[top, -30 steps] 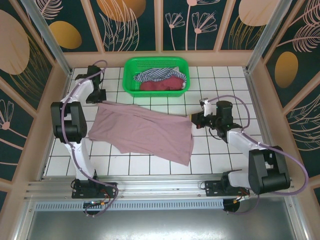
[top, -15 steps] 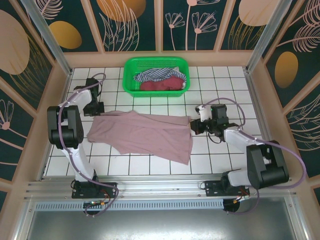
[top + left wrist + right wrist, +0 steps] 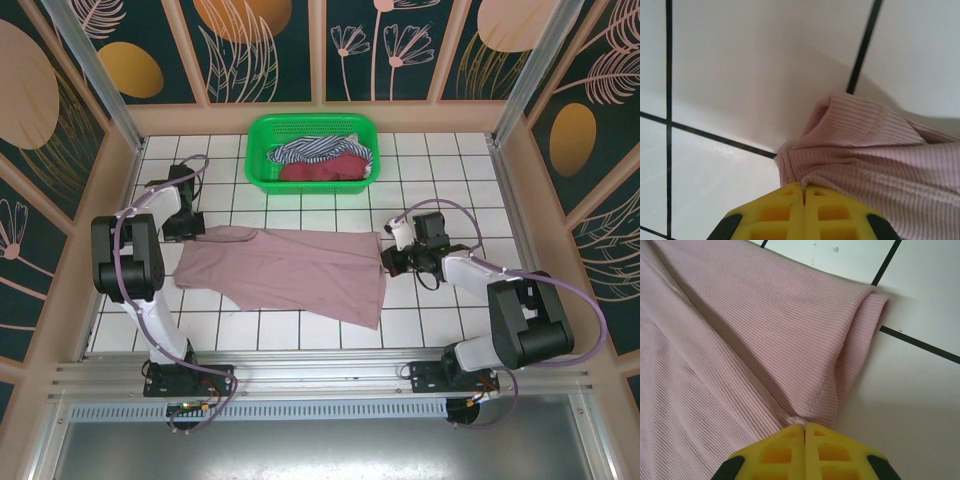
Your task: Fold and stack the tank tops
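My right gripper moves slightly toward my left gripper's side next, then lets go of the far hem corner.
A dusty mauve-pink tank top (image 3: 290,272) lies spread across the white tiles in the middle of the table. My left gripper (image 3: 200,232) is shut on its far-left corner (image 3: 850,150), the yellow fingers (image 3: 785,210) pinching the ribbed cloth low over the tiles. My right gripper (image 3: 388,252) is shut on the top's far-right corner (image 3: 805,390), its yellow fingers (image 3: 830,450) pressed together on a fold of hem. A striped navy-and-white tank top (image 3: 305,150) and a dark red one (image 3: 320,170) lie bunched in the green basket (image 3: 262,135).
The green basket stands at the back centre, just beyond the pink top. Wooden side walls (image 3: 115,200) close in the tiled table (image 3: 440,310) left and right. The metal rail (image 3: 320,385) runs along the near edge by the arm bases.
Both grippers have come down and toward me with the top's far corners, drawing its far edge in. The top now lies narrower and straighter across the tiles.
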Tool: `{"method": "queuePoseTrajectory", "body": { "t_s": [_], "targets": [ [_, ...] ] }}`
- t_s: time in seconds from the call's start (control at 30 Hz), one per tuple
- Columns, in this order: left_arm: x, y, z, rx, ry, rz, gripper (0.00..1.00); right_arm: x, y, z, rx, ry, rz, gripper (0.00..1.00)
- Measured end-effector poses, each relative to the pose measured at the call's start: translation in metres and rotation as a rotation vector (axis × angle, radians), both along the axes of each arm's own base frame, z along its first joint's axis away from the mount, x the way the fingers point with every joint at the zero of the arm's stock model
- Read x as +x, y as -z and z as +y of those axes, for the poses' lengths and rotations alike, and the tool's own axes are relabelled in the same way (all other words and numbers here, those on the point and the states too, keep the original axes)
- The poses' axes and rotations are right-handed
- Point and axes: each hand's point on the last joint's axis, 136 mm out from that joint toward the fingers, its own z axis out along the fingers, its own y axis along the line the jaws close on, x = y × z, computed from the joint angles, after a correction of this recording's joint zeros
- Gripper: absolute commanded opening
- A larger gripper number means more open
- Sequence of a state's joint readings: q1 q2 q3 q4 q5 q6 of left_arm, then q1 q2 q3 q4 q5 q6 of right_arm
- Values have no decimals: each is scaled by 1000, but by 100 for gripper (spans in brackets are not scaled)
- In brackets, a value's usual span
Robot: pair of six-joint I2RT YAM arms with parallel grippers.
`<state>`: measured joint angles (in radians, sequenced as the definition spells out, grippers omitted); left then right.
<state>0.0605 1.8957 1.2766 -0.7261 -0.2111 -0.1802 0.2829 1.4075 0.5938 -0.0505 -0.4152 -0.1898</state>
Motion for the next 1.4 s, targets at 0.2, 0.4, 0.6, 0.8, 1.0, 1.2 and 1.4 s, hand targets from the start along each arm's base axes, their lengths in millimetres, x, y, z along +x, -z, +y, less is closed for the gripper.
{"method": "queuePoseTrajectory", "body": {
  "t_s": [0.2,0.4,0.6,0.8,1.0,1.2,1.4],
  "targets": [
    [-11,5,4,3,-13,22,5,-6,1,10,-8,-47,-6,3],
    [-14,7,7,16,-21,26,6,-11,1,16,-14,-86,-13,5],
    [-14,6,14,31,-40,23,17,-17,7,23,-58,-134,-3,19],
    [-15,2,15,31,-47,18,29,-11,2,22,-92,-143,-20,32],
    [-15,-25,12,15,-64,-34,38,-7,-26,21,-87,-144,-82,39],
    [-9,-72,-19,-127,-71,-178,43,12,-75,33,4,-91,-175,43],
    [-16,-81,-78,-277,-24,-208,43,16,-70,58,135,8,-73,43]
  ]
}}
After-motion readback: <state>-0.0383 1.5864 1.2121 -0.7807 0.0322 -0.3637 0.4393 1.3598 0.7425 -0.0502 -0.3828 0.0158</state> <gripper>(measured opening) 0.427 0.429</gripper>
